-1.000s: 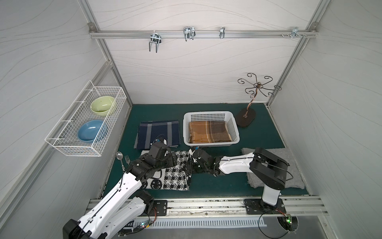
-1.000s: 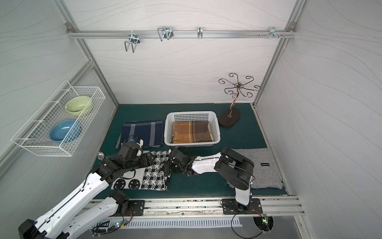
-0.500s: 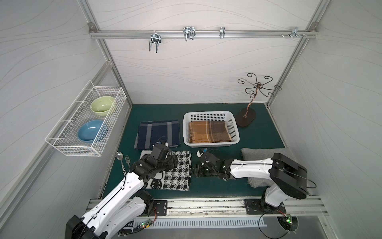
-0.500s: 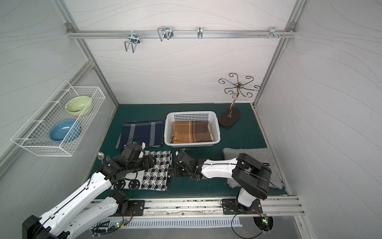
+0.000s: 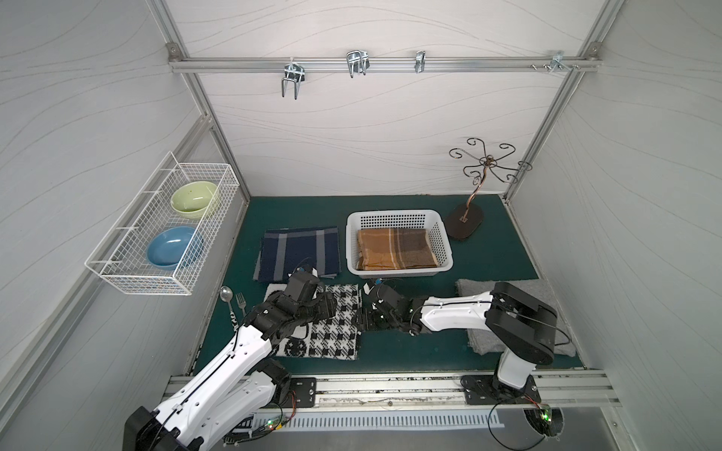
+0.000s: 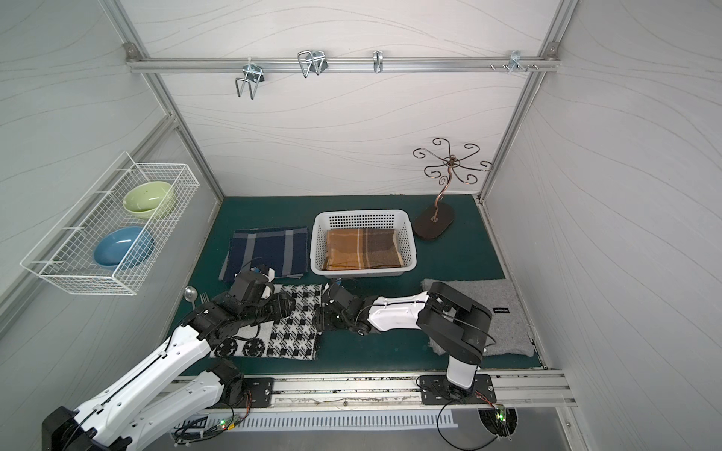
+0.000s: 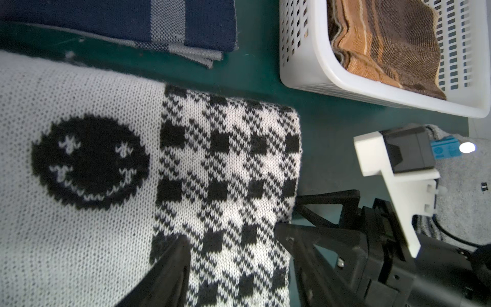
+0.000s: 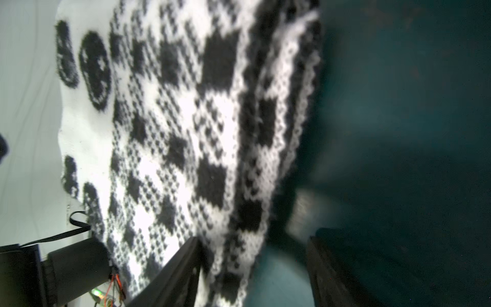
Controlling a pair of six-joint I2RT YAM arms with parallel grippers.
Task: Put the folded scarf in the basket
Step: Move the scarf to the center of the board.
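My right gripper stays low at the mat next and closes across the scarf's layered checked edge, since that edge already runs between its open fingers.
A black-and-white checked folded scarf lies flat on the green mat at the front. The white perforated basket stands behind it and holds a brown plaid cloth. My left gripper is open low over the scarf's right part, one finger on the checks and one at its edge. From the right, my right gripper is open too. The scarf's layered right edge sits between its fingers.
A navy striped cloth lies left of the basket and a grey cloth at the right under my right arm. A spoon and fork lie left of the scarf. A hook stand is at the back right, a wire rack on the left wall.
My right arm swung out to the right and came back, its gripper now set at the scarf's right edge. The left gripper barely moved. The scarf still lies flat.
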